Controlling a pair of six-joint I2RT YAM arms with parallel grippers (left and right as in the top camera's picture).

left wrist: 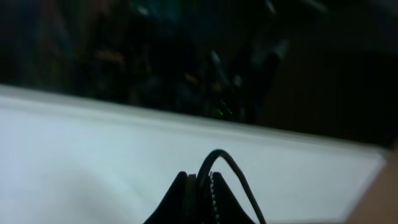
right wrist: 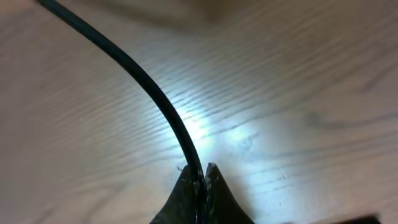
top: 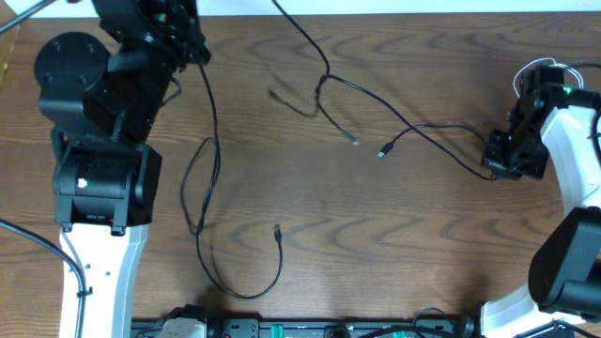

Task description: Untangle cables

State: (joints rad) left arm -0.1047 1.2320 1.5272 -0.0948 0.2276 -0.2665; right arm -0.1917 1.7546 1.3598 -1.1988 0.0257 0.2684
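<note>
The second black cable will go back a little with the right gripper, away from the cables' crossing in the middle of the table, and be let go over the bare wood near the right side of the table.
Thin black cables lie across the wooden table. My left gripper (top: 194,49), raised at the back left, is shut on one black cable (top: 214,141), which hangs down, loops at the front left and ends in a plug (top: 277,228). The left wrist view shows the jaws (left wrist: 202,182) pinching that cable (left wrist: 239,180). My right gripper (top: 495,161), low at the right edge, is shut on a second black cable (top: 413,127) running left to mid-table, where it hooks on another cable and ends. The right wrist view shows the jaws (right wrist: 203,171) on it (right wrist: 143,81). Another plug end (top: 383,151) lies mid-table, and a blurred strand (top: 300,105) crosses there.
A thin white cord (top: 537,68) loops behind the right arm; I cannot tell whether it lies loose. The left arm's black wrist (top: 70,75) stands at the back left. Thicker black cables and fittings (top: 235,329) line the front edge.
</note>
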